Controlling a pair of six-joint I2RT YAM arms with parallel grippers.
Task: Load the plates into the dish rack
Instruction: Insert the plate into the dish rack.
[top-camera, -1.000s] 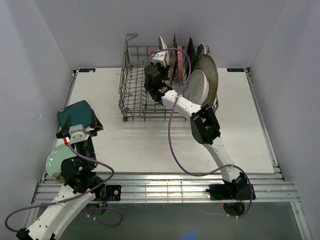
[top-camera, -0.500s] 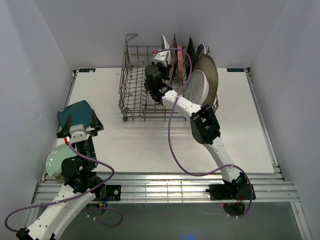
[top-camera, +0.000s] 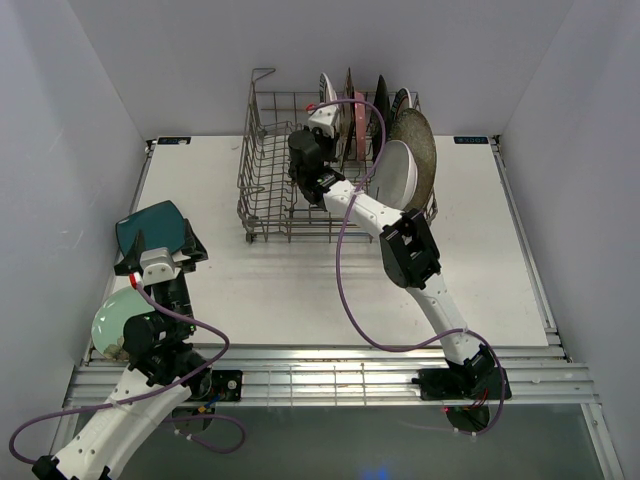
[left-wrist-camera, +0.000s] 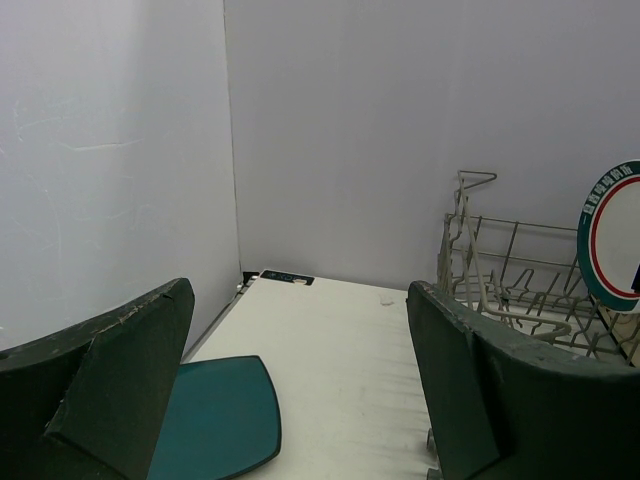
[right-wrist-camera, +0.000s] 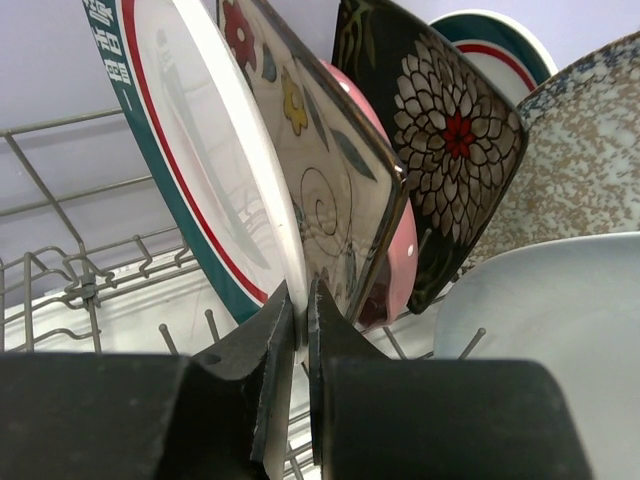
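The rack's wires are just below my right gripper, so next it needs to lower, bring the white round plate's lower rim down among those wires and release the plate.
Inside the dish rack (top-camera: 262, 190), my right gripper (right-wrist-camera: 301, 310) is shut on the lower rim of a white round plate with a teal and red rim (right-wrist-camera: 200, 150), which stands upright. To its right stand a cream floral square plate (right-wrist-camera: 320, 170), a pink plate (right-wrist-camera: 395, 265), a black floral square plate (right-wrist-camera: 440, 140), a speckled grey plate (right-wrist-camera: 580, 160) and a white oval plate (right-wrist-camera: 550, 320). At the table's left, my left gripper (top-camera: 160, 245) hangs open just above and to the right of a teal square plate (left-wrist-camera: 215, 415). A pale green plate (top-camera: 112, 322) lies nearer the front edge.
The rack's left half (left-wrist-camera: 510, 270) holds only bare tines, with a tall wire loop (top-camera: 262, 75) at its back left corner. White walls close in the table on the left, back and right. A purple cable (top-camera: 345, 270) trails along the right arm.
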